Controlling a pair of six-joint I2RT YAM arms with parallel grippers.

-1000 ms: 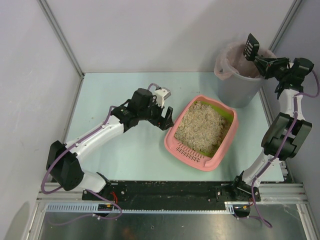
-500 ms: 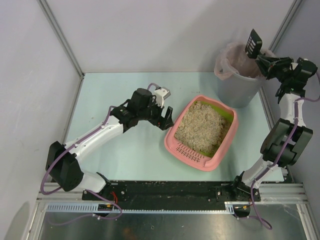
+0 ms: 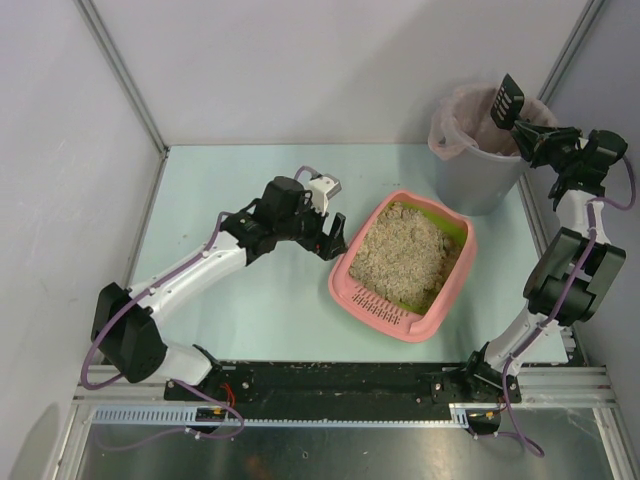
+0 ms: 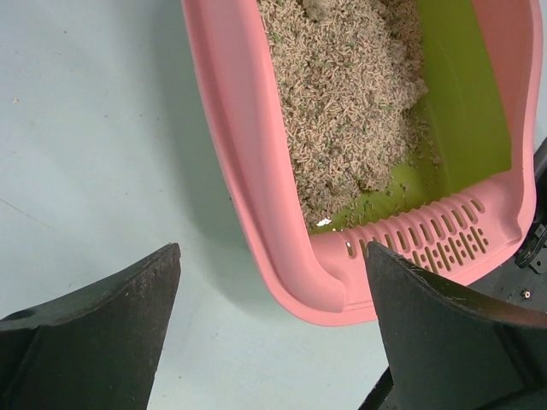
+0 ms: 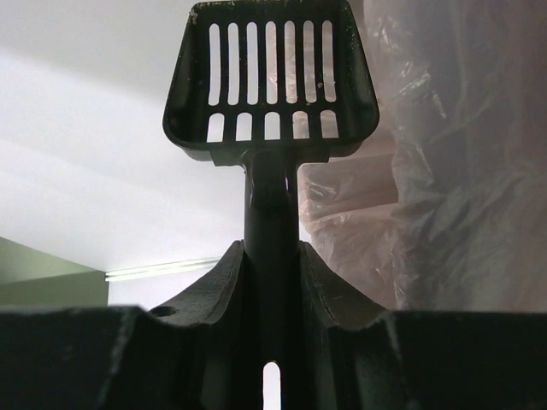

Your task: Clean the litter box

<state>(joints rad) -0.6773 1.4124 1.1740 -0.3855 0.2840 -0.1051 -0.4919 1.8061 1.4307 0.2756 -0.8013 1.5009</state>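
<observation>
The scoop's slotted pan looks empty, so my right gripper needs to move back from the bucket (image 3: 478,170) next and down onto the beige litter (image 3: 400,256) to let go of the scoop there.
The pink litter box (image 3: 452,290) with beige litter (image 3: 400,256) and yellow-green lining sits at mid table. In the left wrist view its pink rim (image 4: 248,145) and slotted end (image 4: 427,239) lie ahead of the fingers. My left gripper (image 3: 333,238) is open and empty, just left of the box's left rim; it also shows in the left wrist view (image 4: 272,282). My right gripper (image 3: 527,133) is shut on the handle of a black slotted scoop (image 3: 505,100), held over the grey bucket (image 3: 478,170). The scoop (image 5: 271,77) looks empty.
The bucket is lined with a pinkish bag (image 5: 444,171) and stands at the back right corner. Grey walls enclose the table on the left, back and right. A black rail (image 3: 340,385) runs along the near edge.
My right gripper has shifted slightly with the scoop, which now sits a little lower over the bucket. The left arm and litter box have not moved.
</observation>
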